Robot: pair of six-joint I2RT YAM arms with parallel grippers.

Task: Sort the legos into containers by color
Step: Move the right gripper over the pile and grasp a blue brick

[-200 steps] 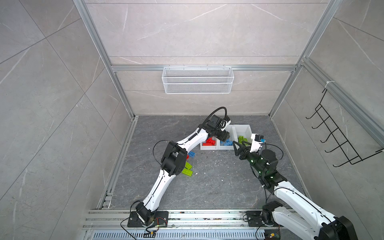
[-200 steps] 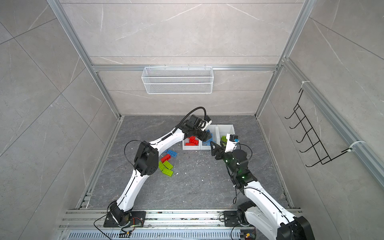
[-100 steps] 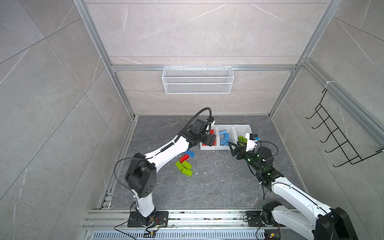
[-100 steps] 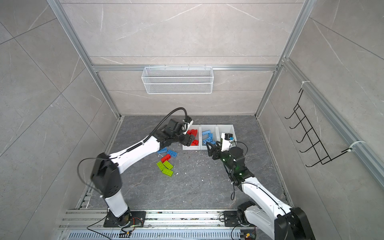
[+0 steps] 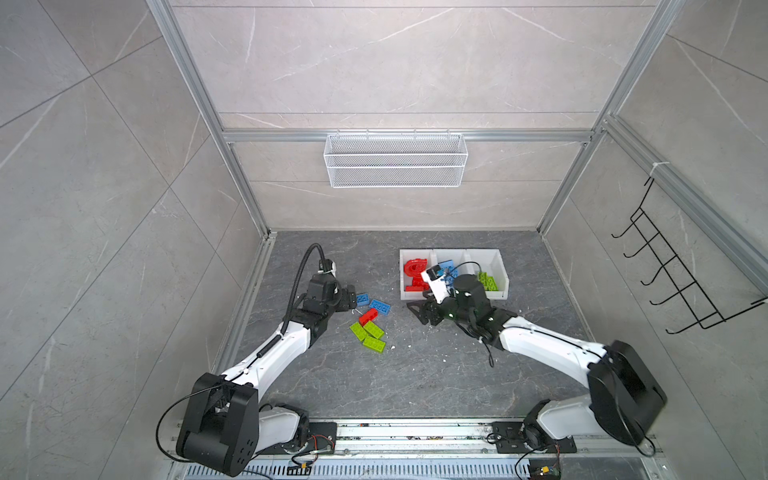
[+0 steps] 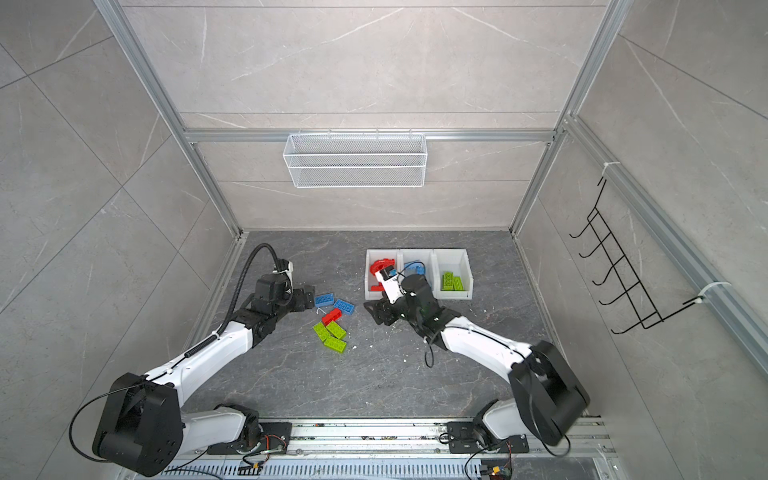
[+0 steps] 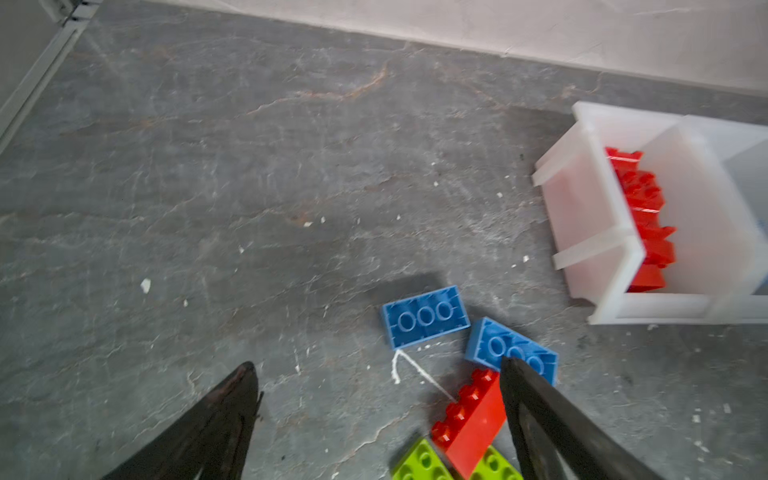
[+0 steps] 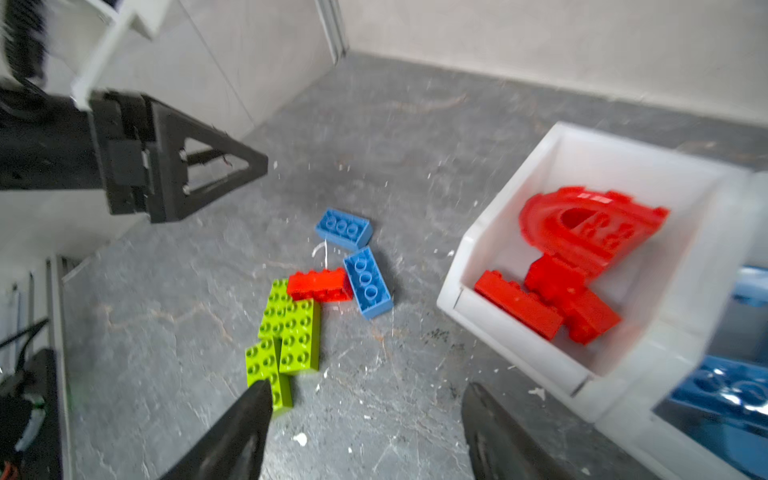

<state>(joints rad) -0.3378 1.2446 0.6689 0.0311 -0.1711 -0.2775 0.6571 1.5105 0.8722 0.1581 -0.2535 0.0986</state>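
Observation:
The nearer blue brick below comes next. My right gripper sweeps across and down toward my left gripper, onto its end clear of the red brick (image 5: 385,308) (image 8: 373,298).
Loose legos lie in a small pile on the grey floor: two blue bricks (image 5: 363,298) (image 5: 380,306), one red brick (image 5: 368,316) and three lime green bricks (image 5: 368,334). My left gripper (image 5: 351,297) hovers just left of the pile, open and empty; in the left wrist view the left gripper (image 7: 376,370) has one finger (image 7: 536,399) over the red brick (image 7: 473,419). The containers (image 5: 453,253) hold a red arch (image 5: 415,268) with red bricks, blue bricks and green bricks (image 5: 487,281), one colour per bin. My right gripper (image 8: 365,388) is open over bare floor between pile and bins.
A white wire mesh basket (image 5: 395,160) hangs on the back wall and a black hook rack (image 5: 681,282) on the right wall. White crumbs and a bit of white string (image 7: 399,365) lie on the floor near the pile.
My left arm has swung back from the bins to the loose pile and its jaws have opened wider. My right gripper has come down and left from the bins toward the floor.

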